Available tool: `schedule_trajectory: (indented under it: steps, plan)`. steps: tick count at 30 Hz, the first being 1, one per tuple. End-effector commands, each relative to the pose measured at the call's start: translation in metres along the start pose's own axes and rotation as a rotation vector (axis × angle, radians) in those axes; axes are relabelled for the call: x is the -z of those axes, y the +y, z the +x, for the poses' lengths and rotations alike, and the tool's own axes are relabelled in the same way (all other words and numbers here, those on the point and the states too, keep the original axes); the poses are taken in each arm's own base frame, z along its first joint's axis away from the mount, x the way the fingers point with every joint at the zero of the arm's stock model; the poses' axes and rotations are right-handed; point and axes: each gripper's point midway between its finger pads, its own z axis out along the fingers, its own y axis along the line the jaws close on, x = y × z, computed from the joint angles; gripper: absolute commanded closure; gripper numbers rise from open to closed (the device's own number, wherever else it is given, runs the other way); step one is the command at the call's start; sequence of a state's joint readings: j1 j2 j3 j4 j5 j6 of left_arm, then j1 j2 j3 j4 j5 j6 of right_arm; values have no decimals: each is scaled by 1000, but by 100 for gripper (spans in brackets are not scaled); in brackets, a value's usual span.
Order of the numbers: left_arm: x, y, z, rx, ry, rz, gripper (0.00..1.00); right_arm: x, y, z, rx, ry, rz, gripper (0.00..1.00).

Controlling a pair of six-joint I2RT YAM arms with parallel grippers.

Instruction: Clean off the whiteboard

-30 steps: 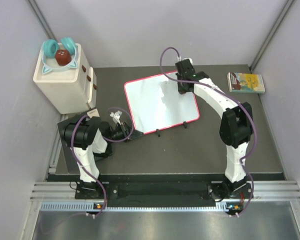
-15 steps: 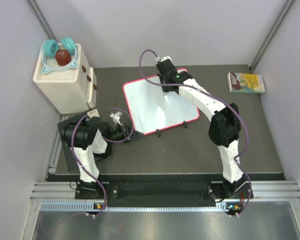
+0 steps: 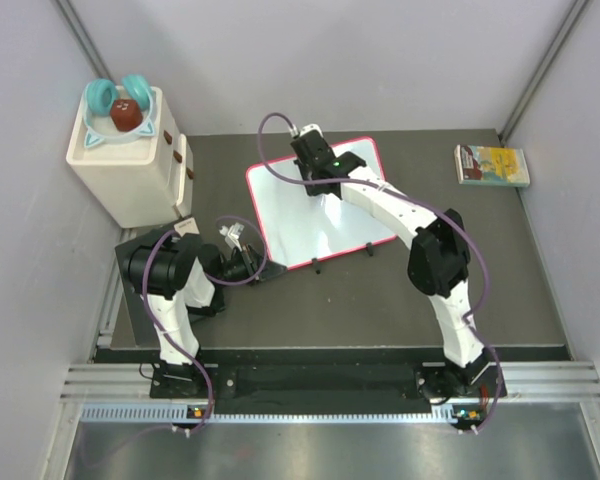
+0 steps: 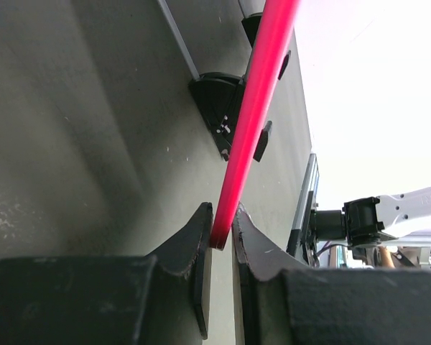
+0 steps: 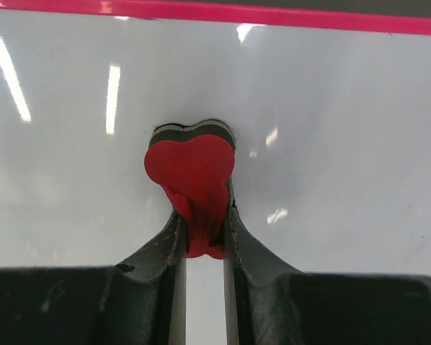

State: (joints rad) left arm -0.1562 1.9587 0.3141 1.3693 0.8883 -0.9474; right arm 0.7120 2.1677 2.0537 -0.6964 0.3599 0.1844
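I should move my right gripper back past the whiteboard's near rim to release the eraser point(image 5: 192, 167), because bare tabletop lies back and to its right in the top view.
The whiteboard point(image 3: 325, 215), white with a thin red rim, lies on the dark table. My right gripper point(image 3: 317, 183) is over its far middle part, shut on a red bone-shaped eraser point(image 5: 192, 167). The eraser is pressed flat on the white surface point(image 5: 330, 144). My left gripper point(image 3: 257, 266) is at the board's near left corner. In the left wrist view its jaws point(image 4: 221, 217) are shut on the red rim point(image 4: 262, 86). A black foot point(image 4: 219, 108) sits further along that rim. The white surface in view shows only light reflections.
A cream box point(image 3: 125, 165) with teal rings and a brown object on top stands at the far left. A yellow-green book point(image 3: 492, 165) lies at the far right. A black slab point(image 3: 138, 252) lies under the left arm. Grey walls close in on three sides.
My right gripper has swept the eraser leftward across the far part of the board, from its right side to its middle. The left gripper has stayed on the rim.
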Motion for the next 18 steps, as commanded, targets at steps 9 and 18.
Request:
schedule_trajectory:
  steps: [9, 18]
  plan:
    - [4, -41, -26, -288, -123, 158, 100, 3, -124, 57, -203, 99, 206, 100]
    - [4, -42, -27, -289, -126, 158, 100, 27, -129, 104, -249, 121, 191, 100]
